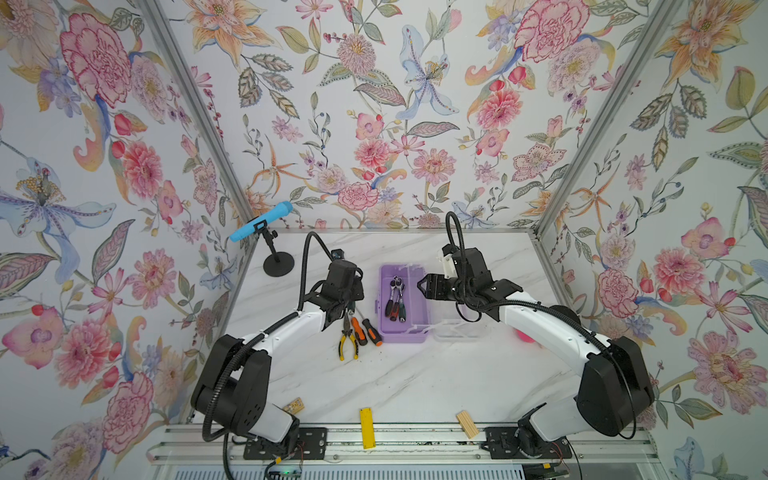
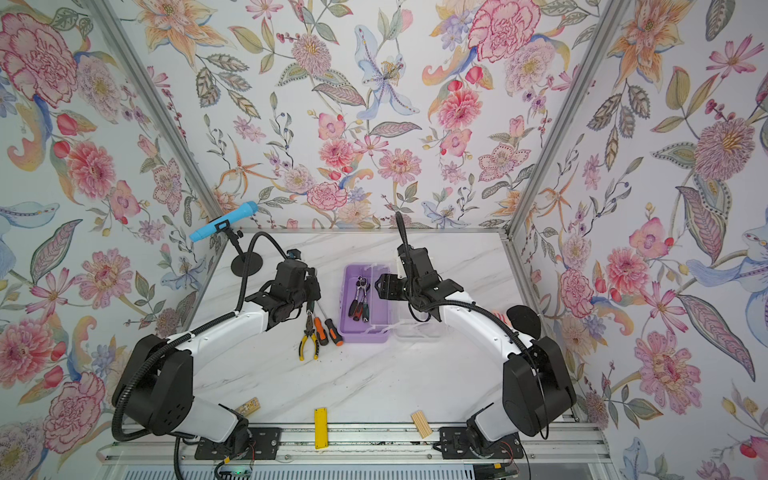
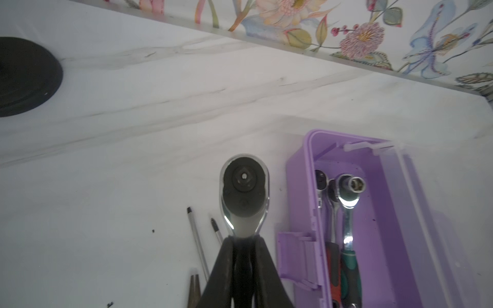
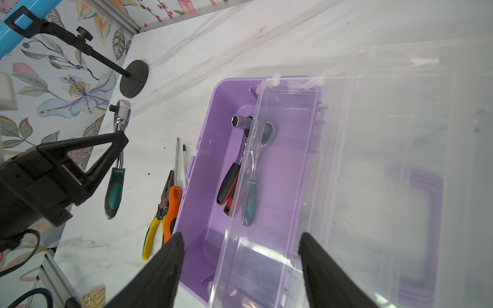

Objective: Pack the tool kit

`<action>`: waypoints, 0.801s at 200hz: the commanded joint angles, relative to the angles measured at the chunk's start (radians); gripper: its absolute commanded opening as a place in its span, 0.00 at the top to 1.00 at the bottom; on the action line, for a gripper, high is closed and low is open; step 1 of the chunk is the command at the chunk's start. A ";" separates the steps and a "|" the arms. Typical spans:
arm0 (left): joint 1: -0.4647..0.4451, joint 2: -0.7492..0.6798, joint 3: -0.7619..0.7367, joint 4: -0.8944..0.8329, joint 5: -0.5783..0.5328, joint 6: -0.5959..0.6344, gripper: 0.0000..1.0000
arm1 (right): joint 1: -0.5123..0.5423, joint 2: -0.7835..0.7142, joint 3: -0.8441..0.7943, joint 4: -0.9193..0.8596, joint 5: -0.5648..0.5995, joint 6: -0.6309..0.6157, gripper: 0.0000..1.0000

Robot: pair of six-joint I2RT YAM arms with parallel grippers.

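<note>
This ratchet goes over the latch-side edge of the open lilac case next and down onto the ratchets' chrome heads for my left gripper's release, since ratchets already lie inside.
The tool kit's lilac case (image 1: 411, 332) lies open at mid-table in both top views, its clear lid (image 1: 457, 328) flat to the right. Inside lie ratchets (image 4: 234, 170) with red-black and green handles, one with a socket (image 3: 356, 184). My left gripper (image 3: 244, 237) is shut on a green-handled ratchet (image 4: 117, 170), lifted just left of the case; its chrome head (image 3: 244, 192) sticks out past the fingers. Yellow-handled pliers (image 1: 347, 338) and two orange-black screwdrivers (image 1: 365, 330) lie on the table below it. My right gripper (image 4: 240, 240) hangs open over the case's hinge side, holding nothing.
A blue microphone (image 1: 262, 226) on a black stand (image 1: 278, 264) is at the back left. A flat yellow bar (image 1: 366, 428), a small wooden block (image 1: 467, 424) and a small card (image 1: 293, 405) lie along the front edge. Something pink (image 1: 525, 334) shows behind the right arm.
</note>
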 commanded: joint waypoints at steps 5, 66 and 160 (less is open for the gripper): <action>-0.088 0.041 0.103 0.046 0.060 -0.038 1.00 | -0.015 -0.038 -0.016 0.010 0.004 0.008 0.30; -0.130 0.300 0.263 0.126 0.124 -0.069 1.00 | -0.048 -0.075 -0.063 0.012 -0.007 0.007 0.30; -0.117 0.450 0.308 0.067 0.059 -0.083 0.65 | -0.068 -0.090 -0.076 0.004 -0.010 0.001 0.29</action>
